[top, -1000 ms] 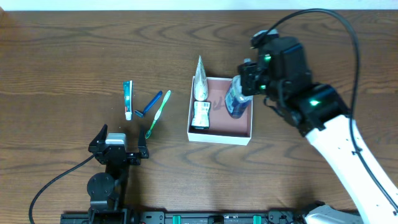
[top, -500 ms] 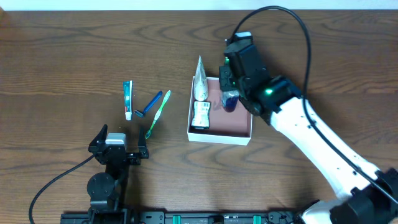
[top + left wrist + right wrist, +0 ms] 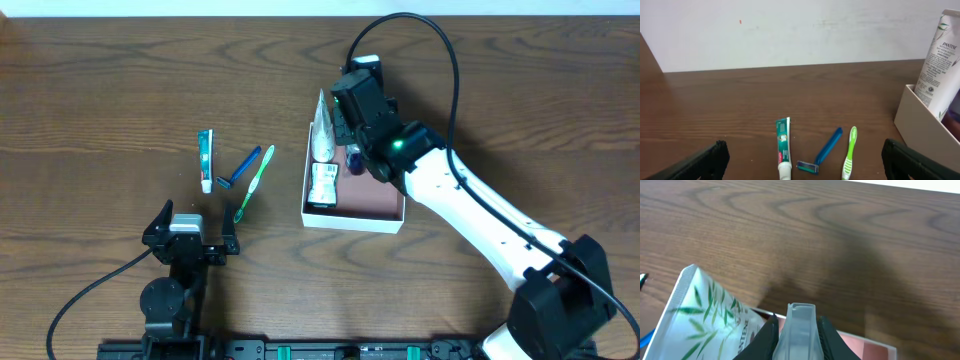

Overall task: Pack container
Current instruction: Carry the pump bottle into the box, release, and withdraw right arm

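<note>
I should lower the clear bluish bottle [image 3: 801, 330] with my right gripper, moving it slightly toward the Pantene tube, and let it go inside the container, because the container's pink bottom is open there.
The container [image 3: 376, 197] is a shallow white box with a pinkish floor at the table's middle. A white Pantene tube [image 3: 321, 128] leans up at its left side, with a small white packet [image 3: 322, 184] in front of it. My right gripper [image 3: 352, 152] is over the container's back left, beside the tube, shut on a clear bluish bottle [image 3: 801, 330]. The tube [image 3: 705, 315] and pink floor [image 3: 855, 347] show in the right wrist view. My left gripper [image 3: 190, 240] is open and empty, low near the front left.
A toothpaste tube [image 3: 205, 160], a blue razor [image 3: 240, 168] and a green toothbrush [image 3: 254, 183] lie on the table left of the container. They also show in the left wrist view: toothpaste [image 3: 783, 145], razor [image 3: 826, 150], toothbrush [image 3: 850, 152], container wall [image 3: 920, 120].
My right arm has carried the bottle leftward, from the container's right side to its back left beside the tube. The left arm has not moved.
</note>
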Available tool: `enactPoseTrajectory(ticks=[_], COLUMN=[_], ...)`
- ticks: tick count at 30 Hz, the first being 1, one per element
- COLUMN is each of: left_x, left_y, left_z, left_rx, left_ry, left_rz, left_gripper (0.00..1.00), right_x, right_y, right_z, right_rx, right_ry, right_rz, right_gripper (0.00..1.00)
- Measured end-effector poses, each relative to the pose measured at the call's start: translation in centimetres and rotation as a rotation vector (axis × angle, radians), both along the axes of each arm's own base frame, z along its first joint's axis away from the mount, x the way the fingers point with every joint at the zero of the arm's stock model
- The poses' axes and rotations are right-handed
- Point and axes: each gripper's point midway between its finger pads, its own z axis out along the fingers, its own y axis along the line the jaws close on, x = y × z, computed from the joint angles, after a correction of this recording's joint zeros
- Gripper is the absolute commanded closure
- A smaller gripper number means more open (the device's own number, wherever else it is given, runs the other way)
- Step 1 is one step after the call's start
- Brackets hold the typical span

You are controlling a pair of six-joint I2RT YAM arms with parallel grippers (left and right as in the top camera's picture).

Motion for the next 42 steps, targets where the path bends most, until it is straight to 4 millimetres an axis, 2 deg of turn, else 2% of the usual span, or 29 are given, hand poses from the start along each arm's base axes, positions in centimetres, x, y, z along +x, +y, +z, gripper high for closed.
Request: enactPoseTrajectory(ticks=[8, 22, 25, 27, 28, 35, 42], left_x=[0.0, 0.0, 0.0, 0.0, 0.0, 0.0, 0.0], left_y=[0.0, 0.0, 0.0, 0.0, 0.0, 0.0, 0.0], left_z=[0.0, 0.0, 0.0, 0.0, 0.0, 0.0, 0.0], left_rx=[0.0, 0.0, 0.0, 0.0, 0.0, 0.0, 0.0], left_ry=[0.0, 0.0, 0.0, 0.0, 0.0, 0.0, 0.0], left_rz=[0.0, 0.0, 0.0, 0.001, 0.0, 0.0, 0.0], left_gripper=[0.02, 0.02, 0.02, 0.02, 0.02, 0.02, 0.02], right_x=[0.8, 1.2, 1.2, 1.2, 1.2, 1.2, 1.2], right_y=[0.6, 0.8, 0.8, 0.8, 0.8, 0.9, 0.9], right_z=[-1.4, -1.8, -2.0, -2.3, -2.4, -2.5, -2.5], right_rx=[-0.003, 0.0, -0.003, -0.006, -0.006, -0.006, -0.005], right_ry=[0.001, -0.004, 0.0, 0.004, 0.007, 0.007, 0.008], right_rz=[-0.002, -0.003, -0.002, -0.003, -0.004, -0.004, -0.003], right_gripper=[0.91, 0.9, 0.86, 0.77, 0.75, 0.71, 0.63])
